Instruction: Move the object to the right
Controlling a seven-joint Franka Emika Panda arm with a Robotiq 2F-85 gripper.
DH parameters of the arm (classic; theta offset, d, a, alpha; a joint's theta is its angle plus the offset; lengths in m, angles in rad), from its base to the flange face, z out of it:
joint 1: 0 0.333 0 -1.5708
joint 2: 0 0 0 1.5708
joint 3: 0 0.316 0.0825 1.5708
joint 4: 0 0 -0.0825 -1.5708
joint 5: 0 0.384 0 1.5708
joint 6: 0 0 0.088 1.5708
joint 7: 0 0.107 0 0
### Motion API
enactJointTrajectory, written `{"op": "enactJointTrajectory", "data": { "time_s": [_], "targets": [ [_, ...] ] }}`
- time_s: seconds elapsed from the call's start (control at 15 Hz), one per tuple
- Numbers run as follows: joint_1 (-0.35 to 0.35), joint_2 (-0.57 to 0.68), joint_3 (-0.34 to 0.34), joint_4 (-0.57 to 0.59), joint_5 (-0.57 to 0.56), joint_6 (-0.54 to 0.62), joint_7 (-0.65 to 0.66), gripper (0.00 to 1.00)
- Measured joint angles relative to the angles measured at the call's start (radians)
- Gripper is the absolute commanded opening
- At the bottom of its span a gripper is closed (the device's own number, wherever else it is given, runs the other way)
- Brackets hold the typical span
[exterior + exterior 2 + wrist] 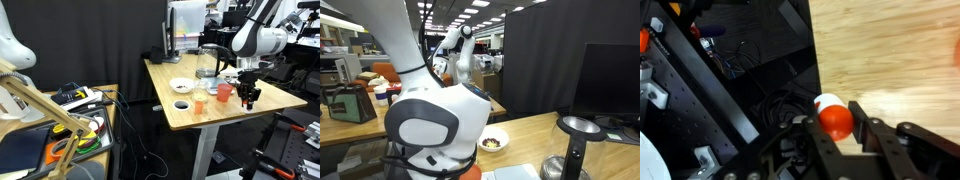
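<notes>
My gripper moves toward the right in the wrist view next, over the bare wood, and releases the object there, because it sits at the table's edge.
In the wrist view a small orange-red and white cylindrical object [834, 116] sits between my gripper's [837, 132] two black fingers, at the edge of the wooden table [890, 50]. The fingers press on both its sides. In an exterior view the gripper [249, 97] hangs low over the table's right part [235, 108], close to its front edge; a small bit of the object shows between the fingertips there. In the other exterior view the robot's white body blocks the gripper.
Near the gripper stand an orange cup [223, 91], a second orange cup [200, 105], a white bowl [181, 85] and a glass pitcher [208, 62]. Beyond the table edge lie cables and black frame bars [720, 90]. A cluttered side table [70, 110] stands to the left.
</notes>
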Motion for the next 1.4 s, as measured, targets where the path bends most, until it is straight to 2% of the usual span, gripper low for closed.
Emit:
{"op": "enactJointTrajectory", "data": {
  "time_s": [0.87, 0.93, 1.0, 1.13, 1.4],
  "targets": [
    [0.005, 0.028, 0.000, 0.053, 0.028, 0.003, -0.005, 0.10],
    [0.005, 0.030, 0.000, 0.059, 0.028, 0.003, -0.005, 0.40],
    [0.005, 0.033, 0.000, 0.064, 0.028, 0.003, -0.005, 0.62],
    [0.005, 0.041, 0.000, 0.073, 0.028, 0.010, -0.005, 0.66],
    [0.005, 0.058, 0.000, 0.076, 0.030, 0.023, -0.006, 0.92]
  ]
}}
